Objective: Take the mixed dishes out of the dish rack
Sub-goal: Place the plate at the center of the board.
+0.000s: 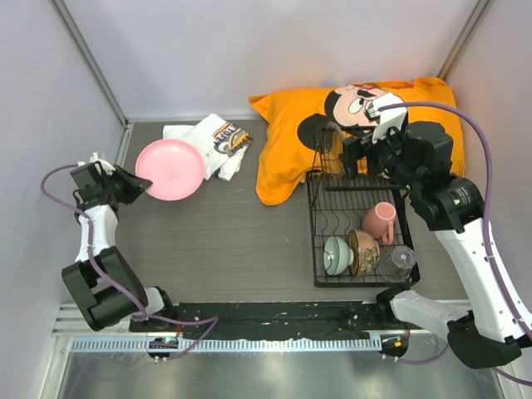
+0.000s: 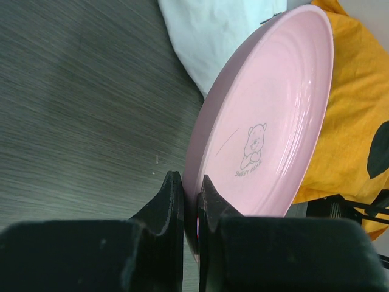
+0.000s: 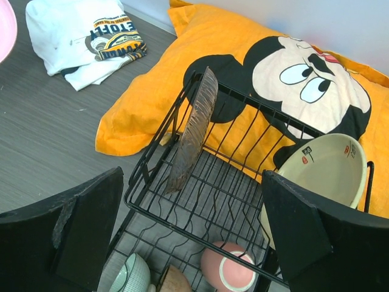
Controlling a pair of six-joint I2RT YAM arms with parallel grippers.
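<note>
The pink plate overhangs the T-shirt (image 2: 115,79), so my left gripper will next move back and down to release it on the bare tabletop short of the cloth.
My left gripper (image 1: 137,187) is shut on the rim of the pink plate (image 1: 170,169), which sits low over the table at the left. In the left wrist view the fingers (image 2: 172,201) pinch the plate (image 2: 267,121) edge. My right gripper (image 1: 353,154) is open and empty above the far end of the black wire dish rack (image 1: 316,218). A tan speckled plate (image 3: 193,131) stands on edge between its fingertips (image 3: 97,207). A cream bowl (image 3: 322,170) leans at the far right. The pink mug (image 1: 379,222), pale green bowl (image 1: 337,255), brown patterned bowl (image 1: 363,252) and clear glass (image 1: 399,260) sit at the near end.
An orange Mickey Mouse pillow (image 1: 287,150) lies under and behind the rack's far end. A folded white T-shirt (image 1: 212,137) lies just behind the pink plate. Walls enclose the table on the left, back and right.
</note>
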